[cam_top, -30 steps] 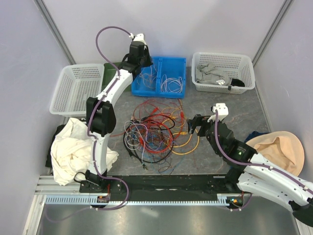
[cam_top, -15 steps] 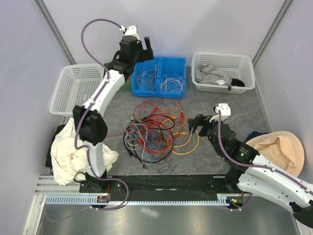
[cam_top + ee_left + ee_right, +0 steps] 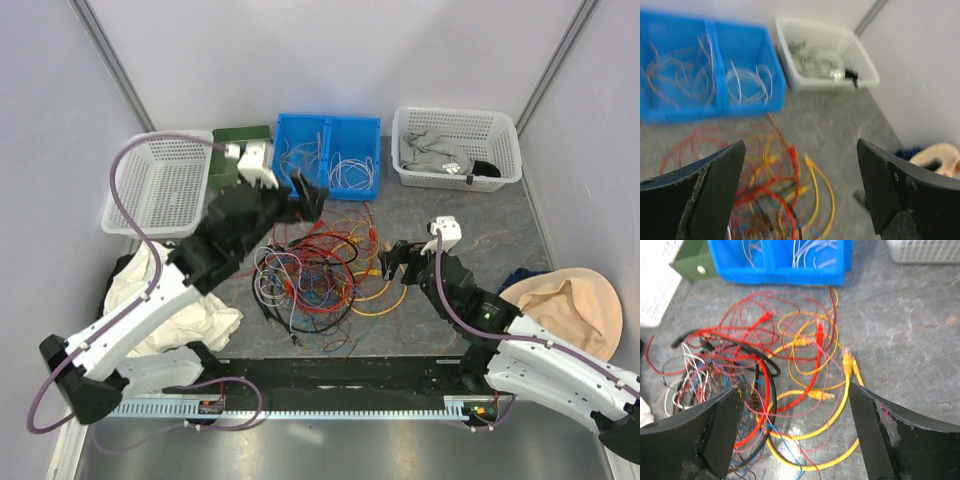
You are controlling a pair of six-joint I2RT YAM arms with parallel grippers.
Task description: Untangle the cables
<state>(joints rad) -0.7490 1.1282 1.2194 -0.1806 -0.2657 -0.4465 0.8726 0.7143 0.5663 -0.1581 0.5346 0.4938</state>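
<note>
The bend where the thick red cable bows out (image 3: 351, 285) (image 3: 767, 391) lies beside the black cable. My right gripper goes down and to the left in the top view onto it next.
The cables (image 3: 315, 265) lie as a tangle of red, yellow, black, blue and white wires in the middle of the table. My left gripper (image 3: 308, 195) hangs open above the tangle's far edge, just in front of the blue bin (image 3: 372, 192). In the left wrist view the cables (image 3: 775, 180) blur below the empty left gripper (image 3: 800, 144). My right gripper (image 3: 393, 262) stands open at the tangle's right side. The right wrist view shows yellow loops of the cables (image 3: 805, 380) under the right gripper (image 3: 796, 387), which holds nothing.
The blue bin (image 3: 790, 276) holds loose coiled wires in two compartments. A green box (image 3: 235, 140) and an empty white basket (image 3: 150, 185) stand at the far left. A white basket (image 3: 455, 112) with grey cloth stands far right. White cloth (image 3: 160, 300) lies near left, a beige hat (image 3: 570, 305) near right.
My left arm has swung from the blue bin back toward me and up over the tangle's far edge, its gripper now open. My right gripper has crept slightly left.
</note>
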